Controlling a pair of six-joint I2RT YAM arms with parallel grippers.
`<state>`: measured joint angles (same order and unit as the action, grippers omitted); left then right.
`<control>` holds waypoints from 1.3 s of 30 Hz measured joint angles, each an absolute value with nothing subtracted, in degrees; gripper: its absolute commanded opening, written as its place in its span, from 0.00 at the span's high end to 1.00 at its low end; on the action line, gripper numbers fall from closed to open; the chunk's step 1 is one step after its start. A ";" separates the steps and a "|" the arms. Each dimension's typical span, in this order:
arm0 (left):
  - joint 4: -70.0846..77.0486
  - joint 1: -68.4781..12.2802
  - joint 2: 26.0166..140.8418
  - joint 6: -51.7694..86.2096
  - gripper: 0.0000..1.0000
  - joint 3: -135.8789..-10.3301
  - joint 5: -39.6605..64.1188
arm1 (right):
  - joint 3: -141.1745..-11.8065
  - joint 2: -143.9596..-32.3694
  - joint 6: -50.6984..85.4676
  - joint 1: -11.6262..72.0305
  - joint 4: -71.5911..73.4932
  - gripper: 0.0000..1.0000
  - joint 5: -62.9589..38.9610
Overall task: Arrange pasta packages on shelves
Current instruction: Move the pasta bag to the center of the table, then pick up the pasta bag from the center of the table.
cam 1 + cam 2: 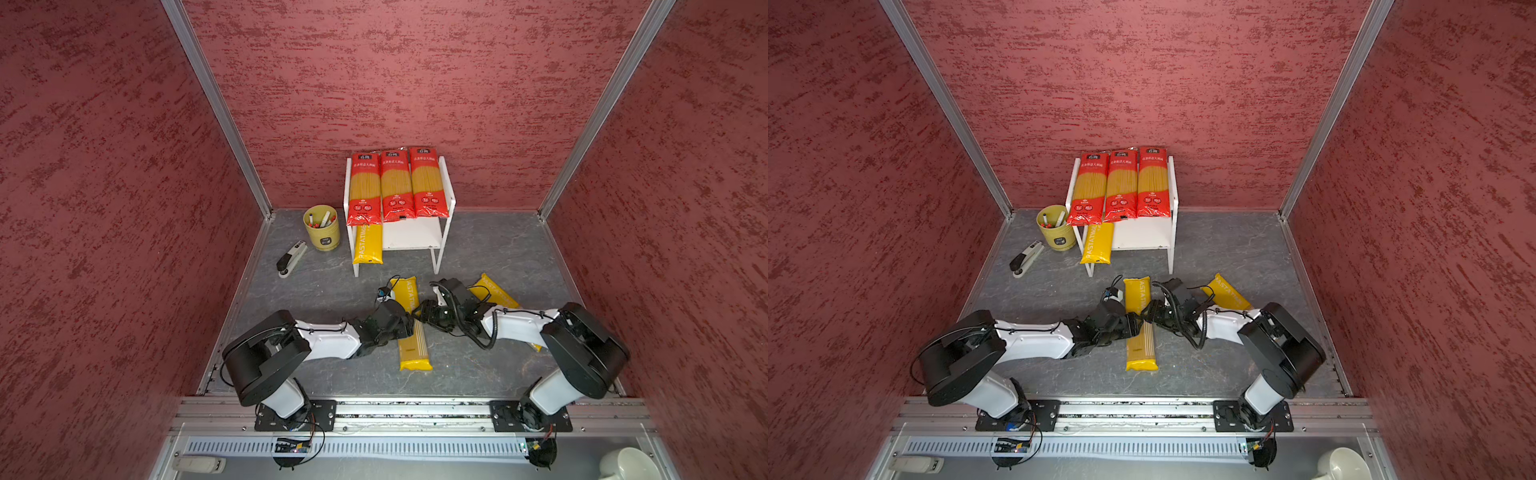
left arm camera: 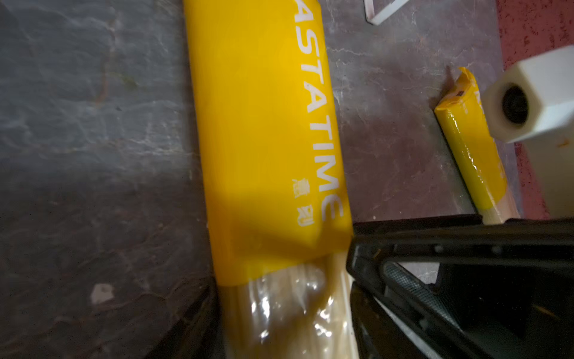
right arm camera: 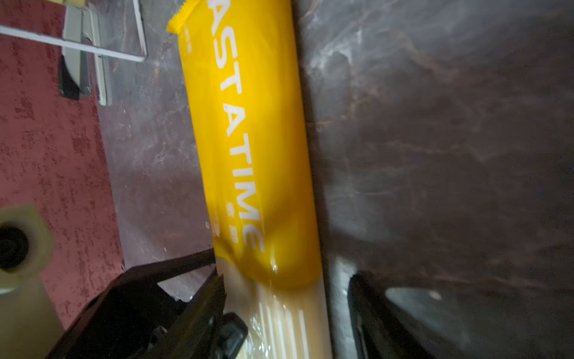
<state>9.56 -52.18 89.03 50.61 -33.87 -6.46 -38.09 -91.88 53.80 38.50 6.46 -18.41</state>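
Next, my right gripper tilts flatter and closes on the floor package's long side seam facing it, at the package's clear middle. My left gripper occupies the package's opposite edge.
Three red-ended pasta packages (image 1: 395, 185) (image 1: 1121, 185) lie side by side on the top of the white shelves (image 1: 415, 235) (image 1: 1142, 237). One yellow package (image 1: 368, 245) juts out of the lower shelf's left side. A second yellow package (image 1: 409, 299) (image 2: 264, 124) (image 3: 254, 140) lies flat on the floor before the rack. My left gripper (image 1: 409, 328) (image 2: 282, 326) straddles its clear middle, fingers close against both edges. My right gripper (image 1: 419, 313) (image 3: 285, 310) straddles it from the other side, open, with a gap at one finger. A third yellow package (image 1: 496, 293) (image 2: 469, 149) lies partly under the right arm.
A yellow cup of pens (image 1: 322, 228) stands left of the rack, with a stapler (image 1: 291, 257) on the floor in front of it. Red textured walls enclose the grey floor on three sides. A white mug (image 1: 627, 465) sits outside the front rail.
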 measured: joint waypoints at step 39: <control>13.89 -50.89 86.61 53.78 0.74 -28.82 -5.13 | -25.43 -99.24 64.99 35.88 41.12 0.85 -31.00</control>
